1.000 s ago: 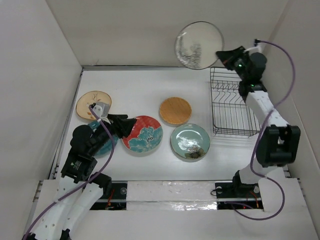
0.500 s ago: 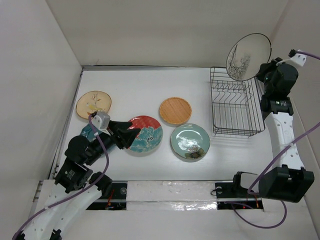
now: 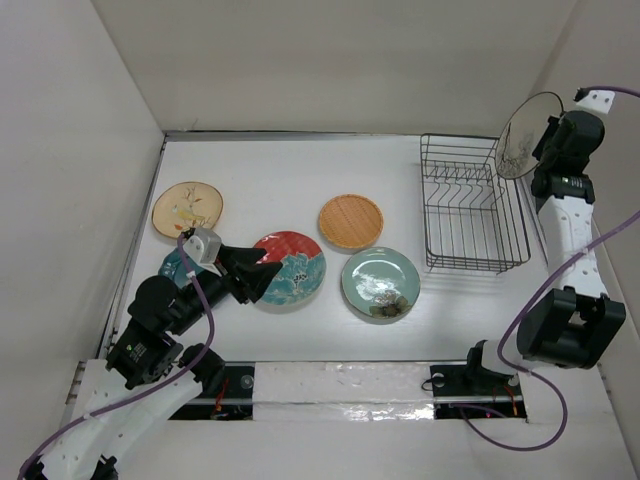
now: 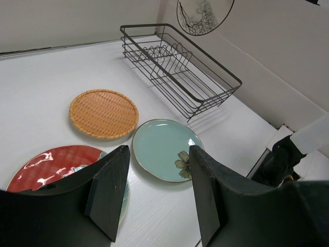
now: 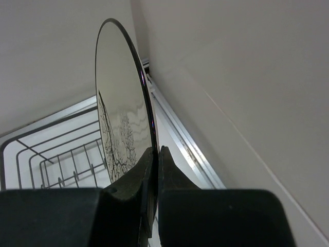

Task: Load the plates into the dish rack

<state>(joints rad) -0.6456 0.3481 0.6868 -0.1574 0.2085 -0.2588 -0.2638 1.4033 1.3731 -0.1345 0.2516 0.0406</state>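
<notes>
Next, my right gripper lowers toward the rack's far corner [image 3: 494, 160] [image 5: 97, 123] beside the wall and turns the white plate in line with the rack's bars, because it hangs crooked.
My right gripper [image 3: 546, 140] is shut on the rim of the white plate with a dark rim [image 3: 527, 122] and holds it upright in the air above the far right corner of the black wire dish rack [image 3: 470, 205]. The right wrist view shows the plate [image 5: 121, 103] edge-on between the jaws [image 5: 154, 154]. My left gripper [image 3: 262, 275] is open and empty over the left edge of the red plate [image 3: 295, 268]. The orange plate [image 3: 351, 221], pale green plate [image 3: 380, 282] and tan floral plate [image 3: 187, 209] lie flat. The teal blue plate [image 3: 172, 264] is mostly hidden under my left arm.
The rack holds no plates; its bars show in the left wrist view [image 4: 205, 54]. White walls close in the table on the left, back and right. The right wall stands right next to the held plate.
My right arm has swung the white plate from the back middle to the right, above the rack's far right corner, and turned it nearly edge-on. My left gripper has shifted slightly over the red plate.
</notes>
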